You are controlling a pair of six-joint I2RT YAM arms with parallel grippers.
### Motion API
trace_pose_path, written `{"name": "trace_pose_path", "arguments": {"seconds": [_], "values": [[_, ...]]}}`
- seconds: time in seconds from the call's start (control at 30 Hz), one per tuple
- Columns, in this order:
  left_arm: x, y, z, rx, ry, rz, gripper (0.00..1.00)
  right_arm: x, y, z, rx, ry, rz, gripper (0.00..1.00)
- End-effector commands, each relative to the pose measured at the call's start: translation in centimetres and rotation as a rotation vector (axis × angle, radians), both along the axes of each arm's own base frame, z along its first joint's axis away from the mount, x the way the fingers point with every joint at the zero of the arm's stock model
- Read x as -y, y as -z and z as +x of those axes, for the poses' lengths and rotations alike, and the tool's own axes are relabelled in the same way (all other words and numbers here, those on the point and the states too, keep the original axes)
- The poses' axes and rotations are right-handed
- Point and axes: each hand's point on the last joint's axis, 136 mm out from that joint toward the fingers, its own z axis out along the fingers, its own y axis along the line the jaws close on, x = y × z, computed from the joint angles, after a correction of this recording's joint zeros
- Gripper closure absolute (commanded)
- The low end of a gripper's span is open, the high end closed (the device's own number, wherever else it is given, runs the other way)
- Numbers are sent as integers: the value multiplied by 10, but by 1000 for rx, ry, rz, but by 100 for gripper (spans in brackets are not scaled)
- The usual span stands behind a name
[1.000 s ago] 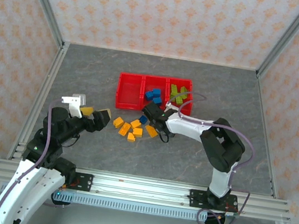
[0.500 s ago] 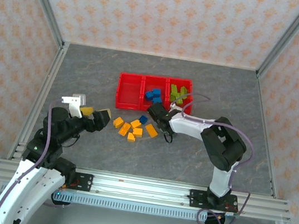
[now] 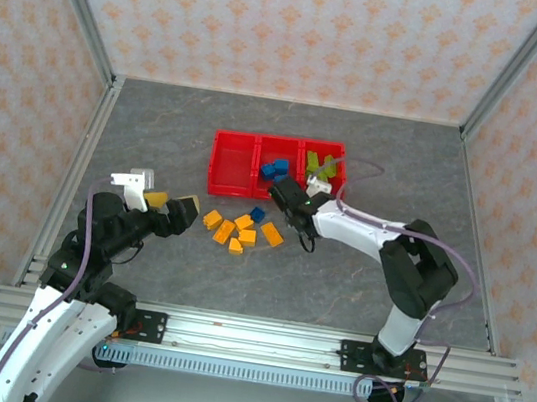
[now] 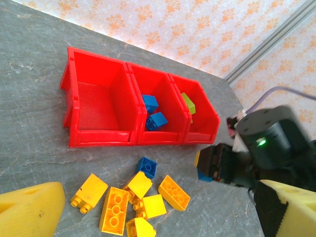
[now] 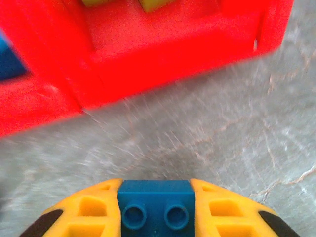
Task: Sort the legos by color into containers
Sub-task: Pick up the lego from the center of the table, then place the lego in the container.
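Observation:
The middle container's blue legos are outward of my right gripper, so next my right gripper will go up, move the blue lego outward over the middle container (image 3: 276,165) and let go of it.
Three joined red containers (image 3: 229,191) (image 4: 98,138) (image 5: 148,54) stand mid-table. The middle one holds blue legos (image 3: 275,171) (image 4: 152,112), the right one lime green legos (image 3: 321,168) (image 4: 188,103). Several orange legos (image 3: 239,232) (image 4: 133,195) and one blue lego (image 3: 257,216) (image 4: 146,167) lie on the table in front of them. My right gripper (image 3: 283,203) (image 4: 217,165) is shut on a blue lego (image 5: 155,202), just in front of the middle and right containers. My left gripper (image 3: 159,200) (image 4: 158,217) is open, left of the orange pile, holding nothing.
Aluminium frame posts (image 3: 78,21) and patterned walls enclose the grey table (image 3: 157,134). The right arm (image 3: 410,268) reaches in from the right, its cable (image 3: 358,174) looping beside the right container. A rail (image 3: 248,335) runs along the near edge.
My right gripper has closed on a blue lego from the right of the pile and moved with it toward the containers. The left arm has not moved.

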Motion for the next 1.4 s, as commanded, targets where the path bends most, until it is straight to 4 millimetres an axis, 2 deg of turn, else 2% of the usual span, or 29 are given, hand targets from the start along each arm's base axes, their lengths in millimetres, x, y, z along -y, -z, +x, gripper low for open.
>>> {"name": "trace_pose_path", "arguments": {"seconds": [0.0,0.1,0.2,0.33,0.5,0.57,0.67,0.8,0.9,1.1,1.23,1.37], "values": [[-2,-1,5,17,-12,6,1,-9,-75,26,169,-36,22,90],[-2,0,5,13,-13,7,1,-27,-99,45,225,-111,26,89],[-2,0,5,12,-12,8,1,-38,-104,72,218,-146,-30,91],[-2,0,5,12,-12,8,1,-61,-88,105,177,-205,-67,91],[-2,0,5,13,-12,7,1,-67,-63,134,122,-226,-125,90],[-2,-1,5,16,-13,7,1,-71,-57,138,109,-237,-122,85],[-2,0,5,14,-12,7,1,-74,-54,140,105,-250,-116,66],[-2,-1,5,15,-12,6,1,-74,-57,139,105,-251,-109,42],[-2,0,5,13,-15,7,1,-75,-65,137,109,-255,-90,30],[-3,1,6,10,-19,8,1,-80,-76,117,93,-297,-22,23],[-4,1,6,9,-24,9,1,-84,-82,81,104,-410,31,22],[-4,3,7,2,-26,10,1,-70,-79,38,126,-525,39,21]]}}
